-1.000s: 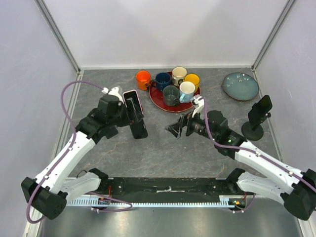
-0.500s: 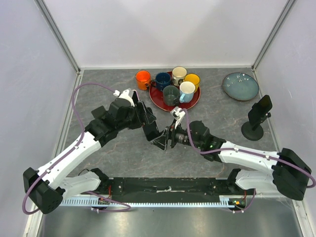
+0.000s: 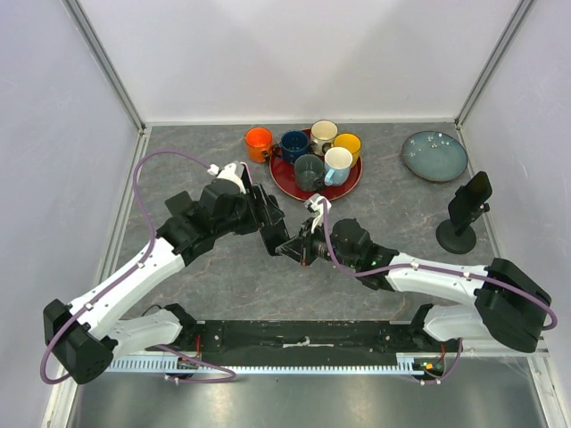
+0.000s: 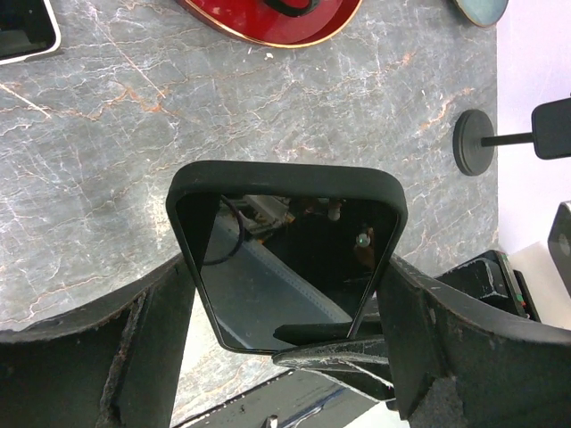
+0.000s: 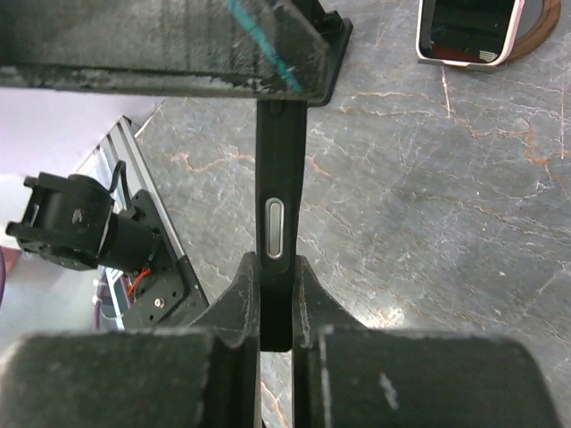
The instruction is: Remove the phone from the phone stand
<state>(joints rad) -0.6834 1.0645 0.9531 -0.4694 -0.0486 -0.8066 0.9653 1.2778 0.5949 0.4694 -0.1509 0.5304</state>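
Note:
The tabletop between the tray and the phone stand is bare, so my right gripper will next move toward the phone stand, lower the phone there and release it.
A black phone (image 3: 271, 235) hangs above the middle of the table, away from the black phone stand (image 3: 464, 214) at the right, whose cradle holds nothing. My left gripper (image 3: 265, 221) is shut across the phone's width; in the left wrist view the phone (image 4: 285, 259) sits between both fingers of that gripper (image 4: 285, 285). My right gripper (image 3: 291, 247) meets it from the right. In the right wrist view that gripper (image 5: 277, 281) is shut on the phone's thin edge (image 5: 278, 178), just below a side button.
A red tray (image 3: 284, 184) with several mugs stands at the back, an orange mug (image 3: 259, 143) beside it. A blue-grey plate (image 3: 434, 156) lies back right. A second phone in a pale case (image 4: 25, 31) lies flat on the table, also in the right wrist view (image 5: 468, 31).
My left arm carried the phone right, toward the table's middle. My right arm swung left to meet it, and its open jaws closed on the phone's edge.

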